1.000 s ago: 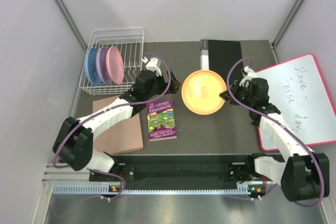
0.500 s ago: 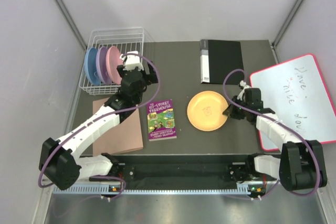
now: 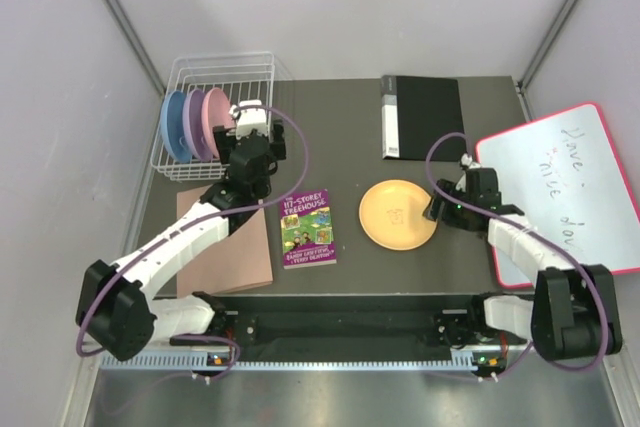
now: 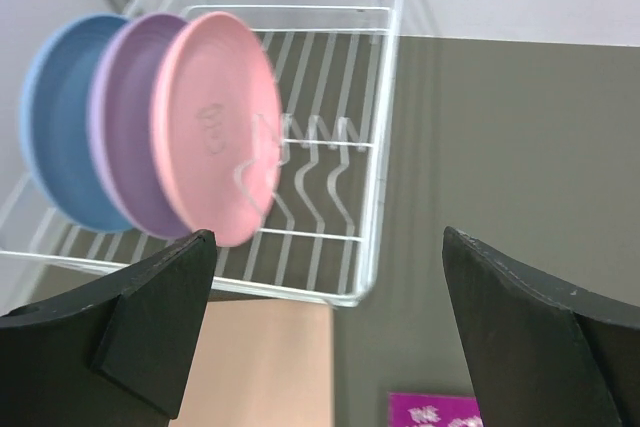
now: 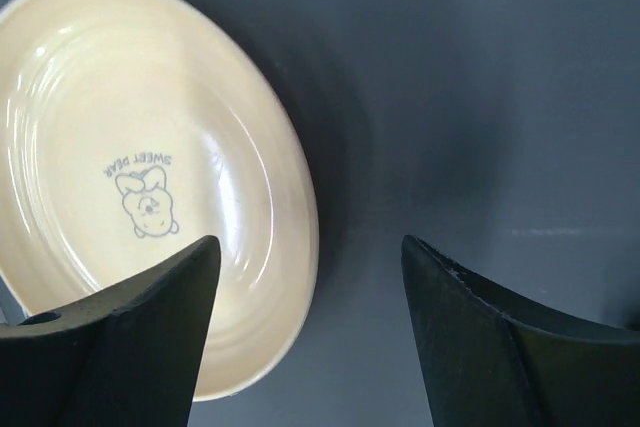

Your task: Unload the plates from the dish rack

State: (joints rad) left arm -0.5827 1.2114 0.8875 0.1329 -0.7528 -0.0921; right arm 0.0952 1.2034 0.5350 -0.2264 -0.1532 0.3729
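Note:
The pink plate's near rim is to the left of my left gripper in the top view, so the gripper should move sideways over the rack [image 3: 225, 62] and close on that rim.
The white wire dish rack [image 3: 225, 62] stands at the back left and holds three upright plates: blue [image 3: 172, 127], purple [image 3: 192, 124] and pink [image 3: 218, 124]. My left gripper [image 3: 243, 115] hovers open just right of the pink plate. In the left wrist view, the pink plate [image 4: 215, 127], purple plate [image 4: 125, 137], blue plate [image 4: 55, 117] and rack [image 4: 385, 147] lie ahead of the open left gripper [image 4: 327, 237]. The yellow plate [image 3: 398, 214] lies flat on the table. My right gripper [image 3: 437, 209] is open at its right rim; up close, the yellow plate [image 5: 130, 177] sits partly under the right gripper [image 5: 310, 242].
A purple book [image 3: 307, 227] lies in the middle of the table beside a tan board [image 3: 230, 247]. A black binder [image 3: 420, 117] rests at the back, and a whiteboard with a red edge [image 3: 570, 192] lies at the right.
The right arm lowered the yellow plate onto the table and opened its jaws, letting it go. The left arm swung back left to the rack beside the pink plate.

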